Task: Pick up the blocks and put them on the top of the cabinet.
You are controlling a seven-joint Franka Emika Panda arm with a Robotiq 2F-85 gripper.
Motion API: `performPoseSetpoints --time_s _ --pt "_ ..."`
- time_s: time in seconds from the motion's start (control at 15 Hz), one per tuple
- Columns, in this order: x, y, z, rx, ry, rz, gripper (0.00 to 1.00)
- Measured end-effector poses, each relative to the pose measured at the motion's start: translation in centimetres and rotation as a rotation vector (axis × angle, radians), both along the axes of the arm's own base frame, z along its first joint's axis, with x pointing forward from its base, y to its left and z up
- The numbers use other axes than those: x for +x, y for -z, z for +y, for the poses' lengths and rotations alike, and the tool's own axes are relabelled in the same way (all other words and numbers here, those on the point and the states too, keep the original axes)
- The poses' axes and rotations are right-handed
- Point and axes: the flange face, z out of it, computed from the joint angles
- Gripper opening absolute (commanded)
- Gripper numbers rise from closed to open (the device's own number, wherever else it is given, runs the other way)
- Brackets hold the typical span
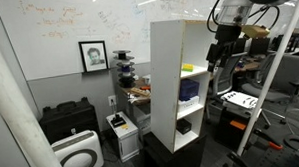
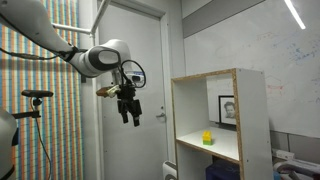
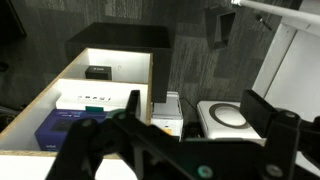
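My gripper should next go across to the cabinet and tilt its fingers through the cabinet's open front toward the yellow-green block (image 2: 207, 138), because the cabinet's top covers the block.
The tall white open-fronted cabinet (image 1: 168, 83) stands on a black base and shows in both exterior views (image 2: 252, 120). One small yellow-green block (image 1: 187, 66) lies on its upper shelf, also seen in an exterior view (image 2: 208, 138). My gripper (image 2: 129, 118) hangs in the air beside the cabinet, near top height and apart from it, fingers pointing down (image 1: 220, 57). In the wrist view the gripper (image 3: 197, 100) is open wide and holds nothing. That view looks down along the cabinet's shelves (image 3: 100, 80); no block shows there.
A blue box (image 1: 190, 89) sits on a lower shelf. On the floor are a low black case (image 1: 69, 118), a white round-grilled unit (image 1: 77, 154) and a small white device (image 1: 119, 130). A door (image 2: 140, 60) is behind the arm. Desks with clutter (image 1: 255, 90) stand beyond.
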Motion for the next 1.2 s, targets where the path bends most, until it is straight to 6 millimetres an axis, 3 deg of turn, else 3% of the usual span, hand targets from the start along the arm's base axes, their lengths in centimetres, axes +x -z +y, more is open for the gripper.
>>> performPoseSetpoints --time_s 0.27,0.4,0.6,1.2 --pt "2.7 -1.4 -9.7 0.063 0.011 -0.082 1.00" --pt "4.4 -1.4 -12.6 0.058 -0.010 -0.128 1.00" --pt "7.7 0.0 -14.4 0.025 -0.026 -0.197 1.00" --pt "17.7 6.6 -16.0 -0.054 0.002 -0.315 1.00"
